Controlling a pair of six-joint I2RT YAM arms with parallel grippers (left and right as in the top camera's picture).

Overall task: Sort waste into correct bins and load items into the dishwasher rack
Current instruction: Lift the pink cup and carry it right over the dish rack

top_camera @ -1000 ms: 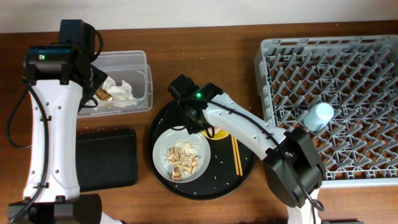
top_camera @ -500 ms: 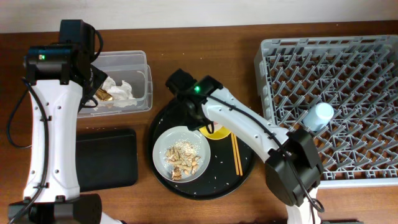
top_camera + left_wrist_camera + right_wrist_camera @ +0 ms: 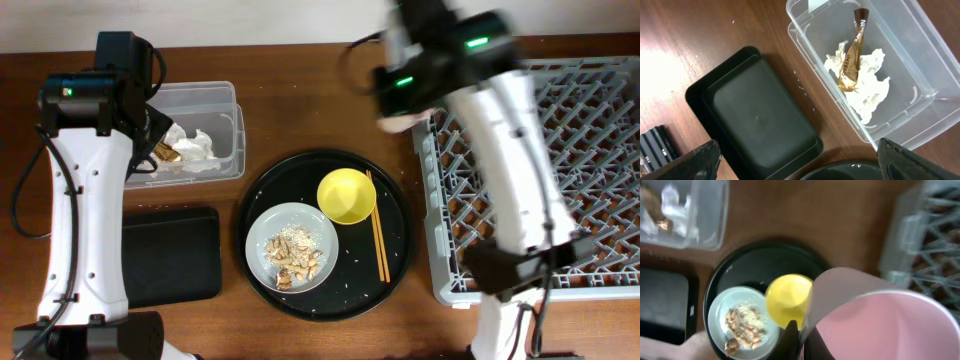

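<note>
I should swing my right gripper to the right in the overhead view, turn and bring the pink cup [image 3: 880, 325] down onto the rack's bare wires to release it, since they stand empty.
My right gripper [image 3: 801, 335] is shut on the rim of the pink cup [image 3: 880, 325], held high over the table near the left edge of the grey dishwasher rack [image 3: 600, 120]. The yellow bowl [image 3: 346, 196] and brown chopsticks [image 3: 379, 240] lie on the round black tray [image 3: 400, 270]. Beside them the grey bowl [image 3: 262, 232] holds food scraps [image 3: 295, 255]. My left gripper [image 3: 800, 160] is open and empty above the clear tub [image 3: 225, 100]. The tub holds white tissue [image 3: 867, 85] and a brown scrap [image 3: 852, 55]. The light blue cup is hidden.
The shallow black rectangular tray [image 3: 170, 255] sits in front of the clear tub, to the left of the round tray. The right arm [image 3: 500, 110] crosses over the rack's left part. Rice grains are scattered on the round tray.
My right arm has lifted off the round tray by the yellow bowl and swung back and right to the rack's left edge, holding the pink cup. The left arm has not moved.
</note>
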